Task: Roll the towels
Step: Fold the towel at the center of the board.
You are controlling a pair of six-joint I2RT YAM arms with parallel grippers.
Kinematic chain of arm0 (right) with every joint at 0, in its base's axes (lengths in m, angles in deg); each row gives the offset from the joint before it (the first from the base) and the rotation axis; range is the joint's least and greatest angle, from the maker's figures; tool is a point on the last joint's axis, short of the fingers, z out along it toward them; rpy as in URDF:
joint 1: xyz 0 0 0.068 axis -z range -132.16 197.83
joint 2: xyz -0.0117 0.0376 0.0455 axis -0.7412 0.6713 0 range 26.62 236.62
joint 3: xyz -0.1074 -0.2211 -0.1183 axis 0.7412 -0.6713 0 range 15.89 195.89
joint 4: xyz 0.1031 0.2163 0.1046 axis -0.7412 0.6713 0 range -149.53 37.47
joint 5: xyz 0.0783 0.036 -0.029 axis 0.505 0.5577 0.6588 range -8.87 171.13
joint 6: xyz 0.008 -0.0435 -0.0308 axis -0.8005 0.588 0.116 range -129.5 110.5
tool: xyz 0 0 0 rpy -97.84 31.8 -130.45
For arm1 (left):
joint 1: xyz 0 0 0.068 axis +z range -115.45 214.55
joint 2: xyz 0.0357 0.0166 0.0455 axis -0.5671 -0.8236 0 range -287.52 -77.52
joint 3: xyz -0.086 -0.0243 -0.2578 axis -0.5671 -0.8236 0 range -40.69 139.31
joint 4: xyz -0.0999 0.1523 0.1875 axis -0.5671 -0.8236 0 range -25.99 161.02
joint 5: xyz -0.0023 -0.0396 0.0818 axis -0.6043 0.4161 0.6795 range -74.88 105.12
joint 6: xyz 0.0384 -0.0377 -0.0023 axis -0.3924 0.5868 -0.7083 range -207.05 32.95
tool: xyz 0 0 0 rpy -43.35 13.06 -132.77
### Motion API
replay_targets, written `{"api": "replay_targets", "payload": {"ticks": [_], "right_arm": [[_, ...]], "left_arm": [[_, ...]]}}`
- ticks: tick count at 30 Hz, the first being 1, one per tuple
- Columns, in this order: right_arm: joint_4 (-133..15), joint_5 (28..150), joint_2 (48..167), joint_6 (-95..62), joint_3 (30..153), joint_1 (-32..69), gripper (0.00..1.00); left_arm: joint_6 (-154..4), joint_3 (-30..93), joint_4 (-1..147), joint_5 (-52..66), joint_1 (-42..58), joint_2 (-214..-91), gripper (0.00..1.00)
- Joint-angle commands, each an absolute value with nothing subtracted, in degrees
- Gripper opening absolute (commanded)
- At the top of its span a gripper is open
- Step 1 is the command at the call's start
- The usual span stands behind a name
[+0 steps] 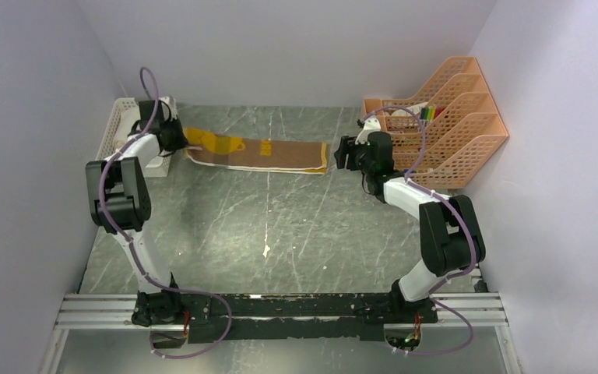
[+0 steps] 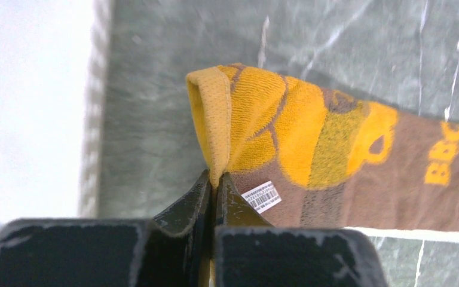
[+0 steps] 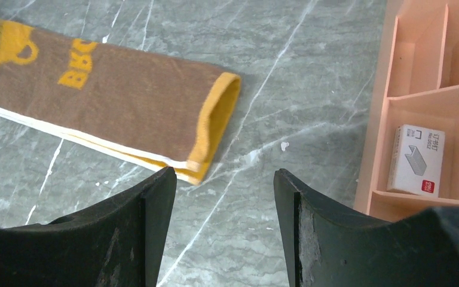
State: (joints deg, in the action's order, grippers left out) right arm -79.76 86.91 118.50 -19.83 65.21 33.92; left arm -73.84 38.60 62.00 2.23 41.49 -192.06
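Note:
The brown towel lies stretched, its loose yellow end [image 1: 324,156] to my left gripper's right in the top view. Next I lift, cross, lower there and release.
A brown towel [image 1: 280,156] with yellow print lies as a long folded strip across the back of the table. A thin white edge runs along its near side; I cannot tell whether that is a second towel. My left gripper [image 1: 181,142] is at the strip's left end. In the left wrist view its jaws [image 2: 217,179] are shut on the towel's mustard-yellow edge [image 2: 215,113], which stands lifted and curled over the brown face [image 2: 394,173]. My right gripper [image 1: 344,153] hovers open just off the towel's right end [image 3: 125,113], with bare table between its fingers [image 3: 224,179].
A white mesh basket [image 1: 117,128] stands at the back left, close to the left gripper. Orange file racks [image 1: 452,117] fill the back right corner, and one compartment [image 3: 406,89] holds a staple box [image 3: 417,160]. Walls close in on both sides.

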Motion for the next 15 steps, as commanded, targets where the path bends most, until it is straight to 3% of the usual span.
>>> {"api": "replay_targets", "payload": {"ticks": [1,10,15], "right_arm": [[-80.6,87.09,119.6,-19.67,66.86,33.11,0.62],[-79.19,87.1,120.18,-19.18,68.07,32.04,0.62],[-77.94,87.51,120.33,-18.89,68.62,31.84,0.62]], "left_arm": [[-76.82,44.1,56.46,14.68,41.78,-186.27,0.07],[-78.34,48.62,51.66,23.82,40.9,-185.02,0.07],[-81.11,50.67,49.47,28.96,35.2,-187.0,0.07]]}}
